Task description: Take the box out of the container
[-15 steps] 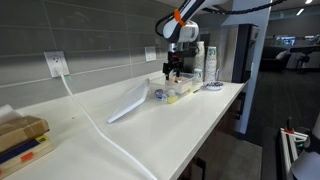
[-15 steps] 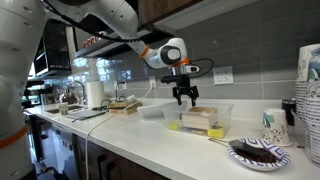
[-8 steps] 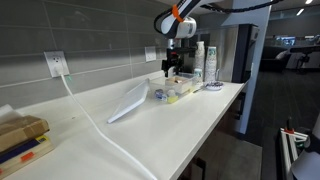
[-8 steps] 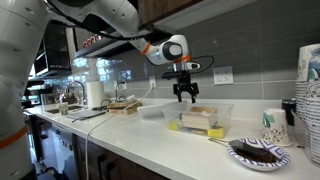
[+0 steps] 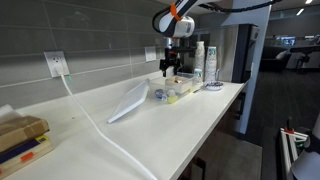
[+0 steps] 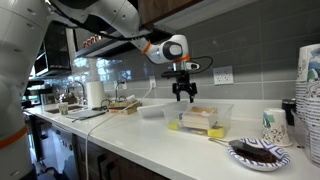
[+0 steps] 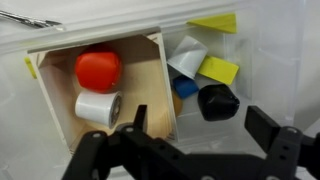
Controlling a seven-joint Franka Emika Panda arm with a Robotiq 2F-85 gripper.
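Note:
I will lower my gripper into the bin next and straddle the box's side (image 7: 169,95) beside the blue and yellow items, since the box's bare rim is already between its open fingers.
The container (image 6: 222,110) is a clear plastic bin on the white counter, also in an exterior view (image 5: 173,92) and the wrist view (image 7: 275,60). The box (image 7: 145,75) is a tan open-topped box inside it, holding a red piece and a white coffee pod; it also shows in an exterior view (image 6: 201,117). Beside it in the bin lie yellow, blue, white and black items. My gripper (image 7: 200,118) is open and empty, hovering just above the bin over the box's edge, as both exterior views show (image 6: 184,97) (image 5: 172,72). The bin's translucent lid (image 5: 129,101) lies off it on the counter.
A round blue-and-white dish of dark food (image 6: 258,152), a cup (image 6: 272,124) and a stack of cups (image 6: 308,90) stand past the bin. A steel machine stands behind the cups. A larger cardboard box (image 5: 20,138) sits at the counter's far end; a white cable (image 5: 95,125) crosses the counter.
My gripper has risen slightly above the bin, still open. The box and bin have not moved.

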